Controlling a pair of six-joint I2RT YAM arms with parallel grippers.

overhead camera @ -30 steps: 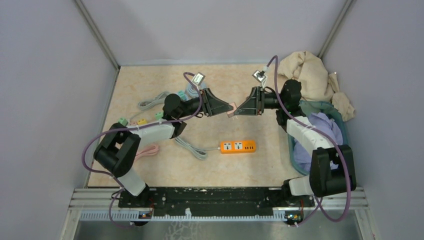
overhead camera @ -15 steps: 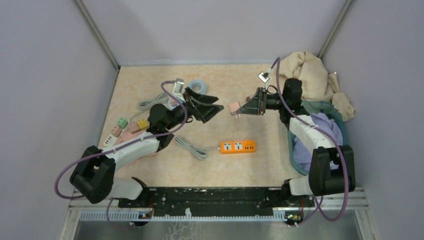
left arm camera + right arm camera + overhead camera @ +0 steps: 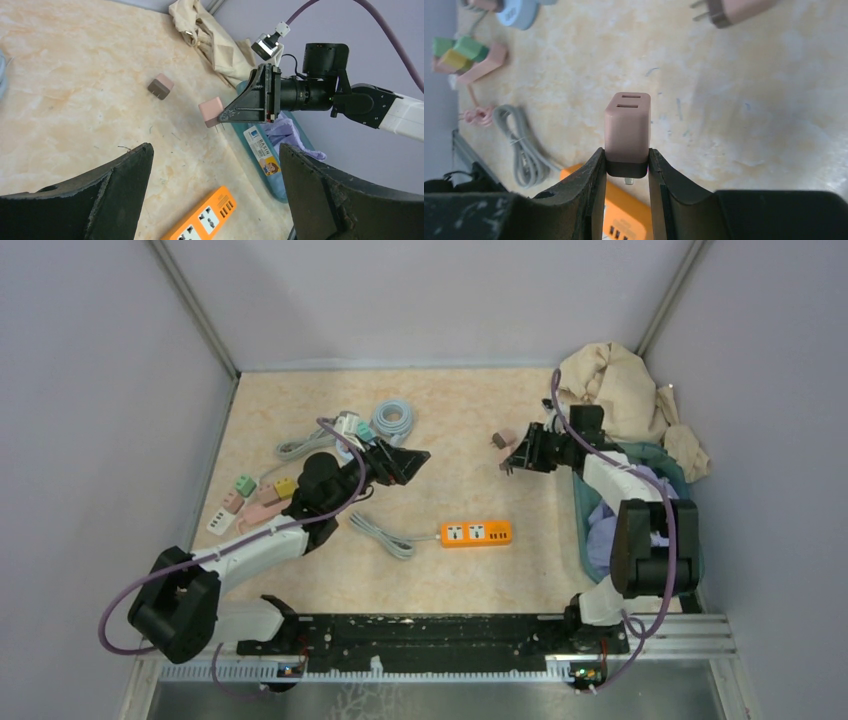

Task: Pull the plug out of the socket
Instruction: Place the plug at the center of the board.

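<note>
I should lower my right gripper outward and release the plug on the tabletop beside the loose one next, because that spot is below and outward of the gripper.
My right gripper (image 3: 626, 165) is shut on a pink plug (image 3: 627, 125) with a dark band, its metal prongs pointing back between the fingers. The left wrist view shows the same plug (image 3: 211, 111) held in the air by the right gripper (image 3: 225, 116). A second pink plug (image 3: 497, 440) lies loose on the table just beyond it. The orange socket strip (image 3: 476, 533) lies flat in mid-table with nothing plugged into it. My left gripper (image 3: 215, 147) hangs wide open and empty, well left of the right gripper (image 3: 512, 458).
A teal basin (image 3: 583, 530) of clothes stands at the right, with beige cloth (image 3: 610, 380) behind it. Coiled cables (image 3: 392, 420) and coloured adapters (image 3: 245, 490) lie at the back left. A grey cable (image 3: 385, 535) runs left from the strip.
The left gripper opened, let go of the pink plug and drew back to the left. The right gripper kept the plug and carried it to the right.
</note>
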